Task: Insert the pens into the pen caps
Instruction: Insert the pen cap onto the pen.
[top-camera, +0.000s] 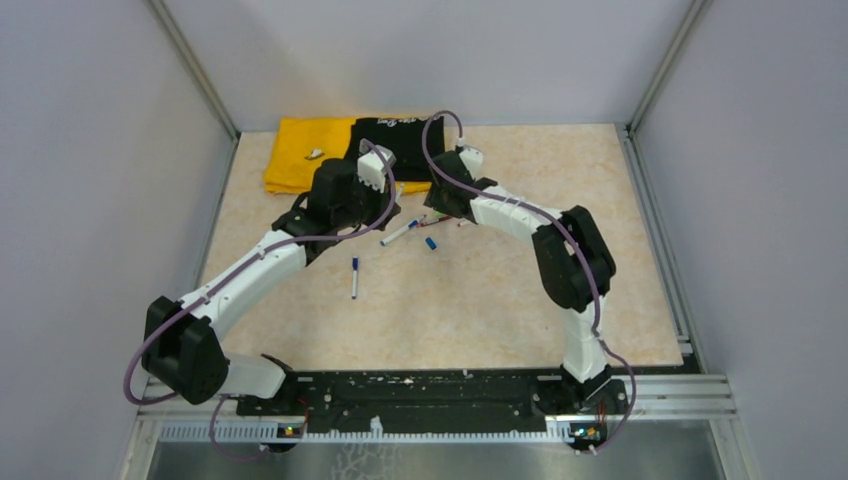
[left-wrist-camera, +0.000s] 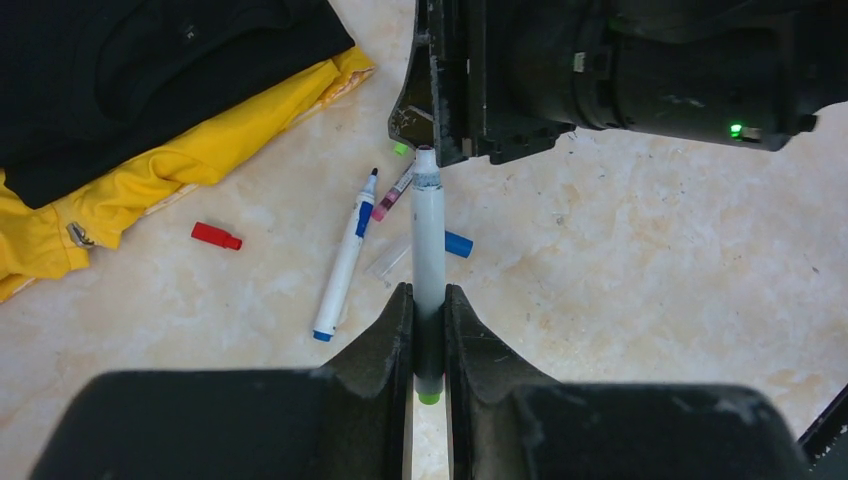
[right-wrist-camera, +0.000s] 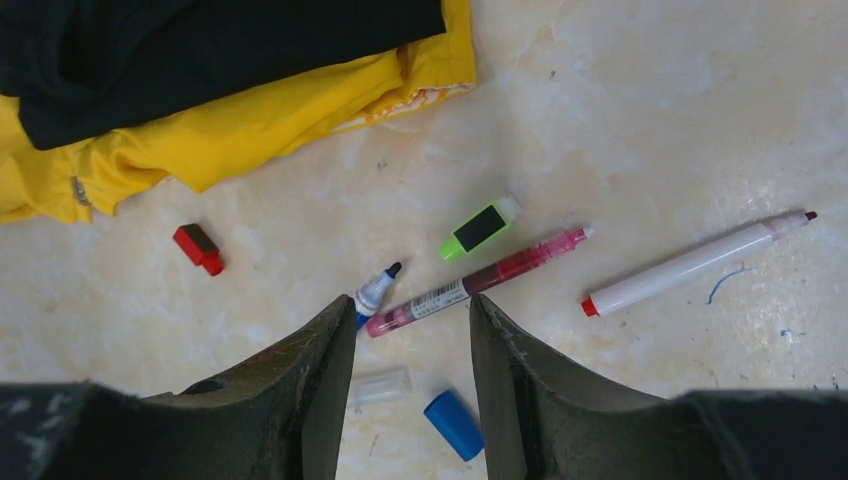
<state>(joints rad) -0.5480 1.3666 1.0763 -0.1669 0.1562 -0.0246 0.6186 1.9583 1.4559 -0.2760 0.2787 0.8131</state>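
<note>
My right gripper needs to go down past the maroon pen onto the green cap (right-wrist-camera: 480, 228), because the cap's color matches the green end of the pen in my left gripper.
My left gripper (left-wrist-camera: 428, 292) is shut on a white pen (left-wrist-camera: 428, 230) with a green end, held off the table. The pen's tip points at the body of the right gripper just ahead. My right gripper (right-wrist-camera: 412, 305) hangs open over the table and holds nothing. Under it lie a blue cap (right-wrist-camera: 452, 424) and a clear cap (right-wrist-camera: 378, 386). Beyond its fingertips are a maroon pen (right-wrist-camera: 478, 282), a green cap (right-wrist-camera: 480, 228), a red cap (right-wrist-camera: 198, 248), a white pen with a red end (right-wrist-camera: 695, 264) and the dark tip of a blue pen (right-wrist-camera: 376, 292).
A yellow cloth (top-camera: 300, 155) with a black cloth (top-camera: 400, 140) on it lies at the back left. One more pen with blue ends (top-camera: 354, 277) lies alone nearer the arm bases. Grey walls close in both sides.
</note>
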